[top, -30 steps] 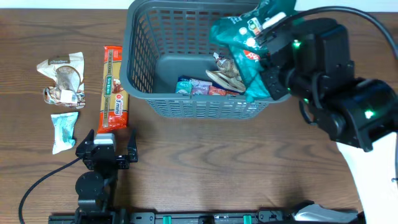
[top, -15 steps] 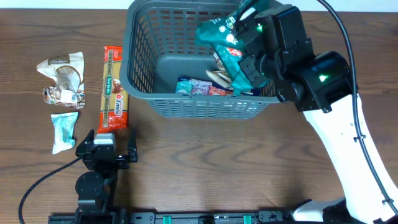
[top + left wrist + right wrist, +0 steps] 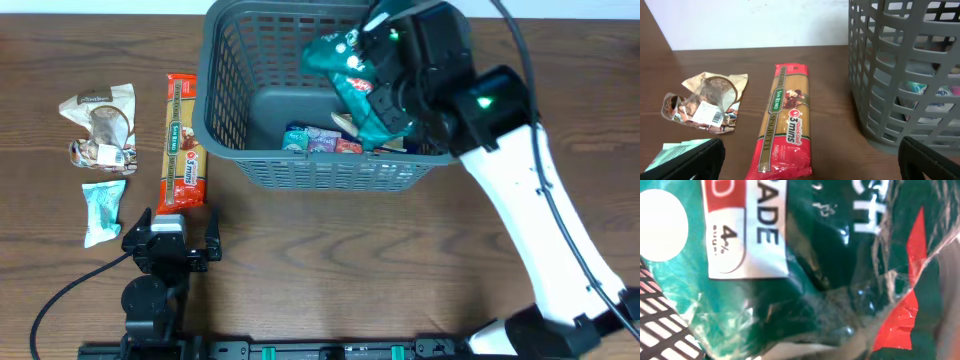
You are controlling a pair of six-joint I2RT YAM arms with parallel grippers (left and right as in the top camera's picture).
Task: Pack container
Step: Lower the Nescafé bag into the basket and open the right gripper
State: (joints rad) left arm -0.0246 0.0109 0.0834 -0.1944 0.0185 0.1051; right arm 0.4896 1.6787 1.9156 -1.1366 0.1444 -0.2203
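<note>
My right gripper should next go down to the small packets by the basket's near side below it and release, as the green packet already hangs over the basket's opening.
The container, a dark grey lattice basket, stands at the back centre and holds several packets. My right gripper is shut on a green snack packet and holds it above the basket's inside right half. The packet fills the right wrist view and hides the fingers; a bit of lattice shows beneath. My left gripper is open and empty, above the table at the near end of a red spaghetti pack. The pack also shows in the left wrist view, with the basket to its right.
A crumpled brown and white packet and a pale teal packet lie left of the spaghetti. Both show in the left wrist view, the crumpled one and the teal one. The left arm's cable trails over the front of the table.
My right gripper has carried the green packet leftwards, from over the basket's right rim to further over its inside. The left arm has not moved.
</note>
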